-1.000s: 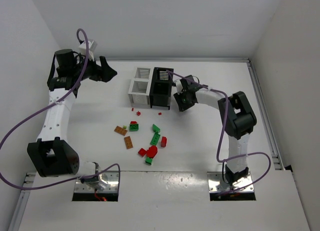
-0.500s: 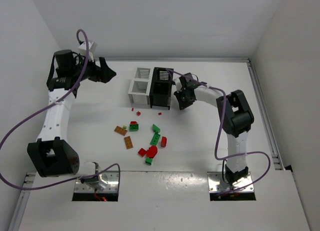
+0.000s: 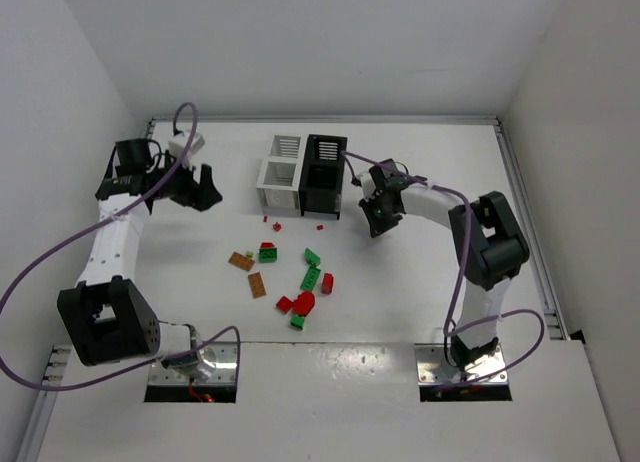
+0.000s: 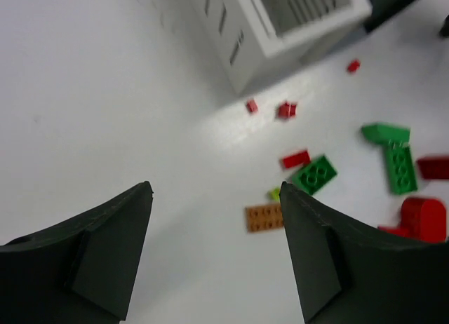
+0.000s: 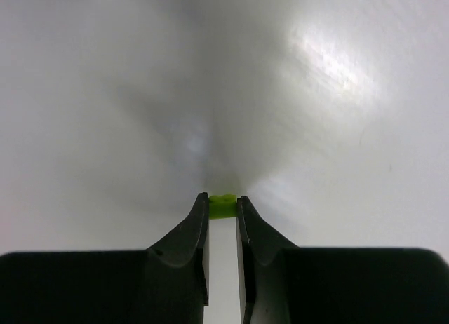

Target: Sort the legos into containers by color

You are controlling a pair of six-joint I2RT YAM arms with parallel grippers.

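I will next raise my right gripper up and outward over the black bin's far section (image 3: 326,149) to let go of the yellow-green lego, because the side of the black bin is between them.
Legos lie loose on the white table: green bricks (image 3: 311,277), red ones (image 3: 303,303) and orange-brown plates (image 3: 241,261). The containers stand behind them, two white bins (image 3: 280,172) and two black bins (image 3: 323,175). My right gripper (image 3: 379,222) hovers right of the black bins, shut on a tiny yellow-green lego (image 5: 223,205) pinched at its fingertips (image 5: 223,201). My left gripper (image 3: 205,187) hangs open at the left, nothing between its fingers (image 4: 214,187). Its view shows an orange-brown plate (image 4: 264,218), a green brick (image 4: 314,174) and a white bin (image 4: 280,22).
Tiny red studs (image 3: 271,221) lie just in front of the white bins. Purple cables loop off both arms. White walls close in the table at left, back and right, with a raised rail (image 3: 525,222) along the right edge.
The right gripper's fingers have shut on the yellow-green lego and moved away from the black bins, toward the near right. The left arm has swung nearer and lower.
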